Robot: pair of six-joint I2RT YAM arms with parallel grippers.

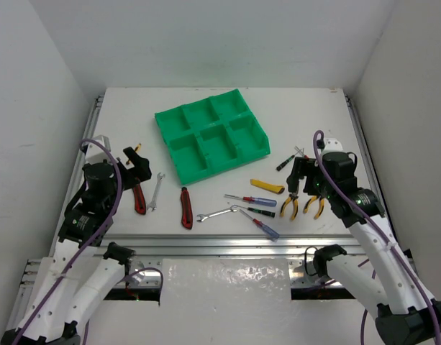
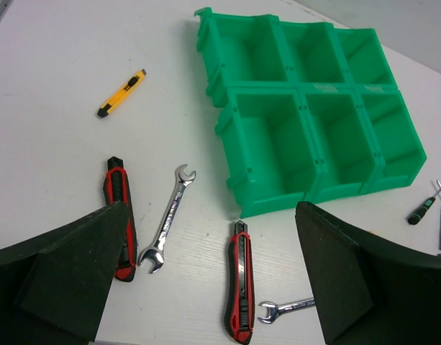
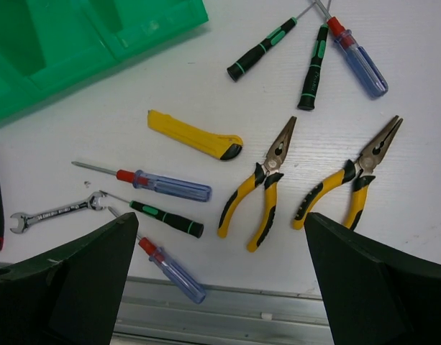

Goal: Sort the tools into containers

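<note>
The right gripper moves down, back and to the left in the top view next, turning onto the rail-side blue handle's red end (image 1: pixel 259 223) (image 3: pixel 159 258), which lies slanted.
The green tray (image 1: pixel 211 140) with six compartments sits at the table's middle back, with nothing visible in them. My left gripper (image 1: pixel 137 164) is open and empty, above two red-handled knives (image 2: pixel 240 280) (image 2: pixel 118 194) and a silver wrench (image 2: pixel 167 228). A small yellow knife (image 2: pixel 121 93) lies farther off. My right gripper (image 1: pixel 301 180) is open and empty, above two yellow-handled pliers (image 3: pixel 257 194) (image 3: pixel 349 180). A yellow knife (image 3: pixel 195 135), several screwdrivers (image 3: pixel 162 185) and a second wrench (image 3: pixel 51 213) lie to their left.
Three more screwdrivers (image 3: pixel 312 68) lie beyond the pliers. The table's metal front rail (image 3: pixel 278 316) runs just below the right gripper. White walls close in the table on the left, the right and the back.
</note>
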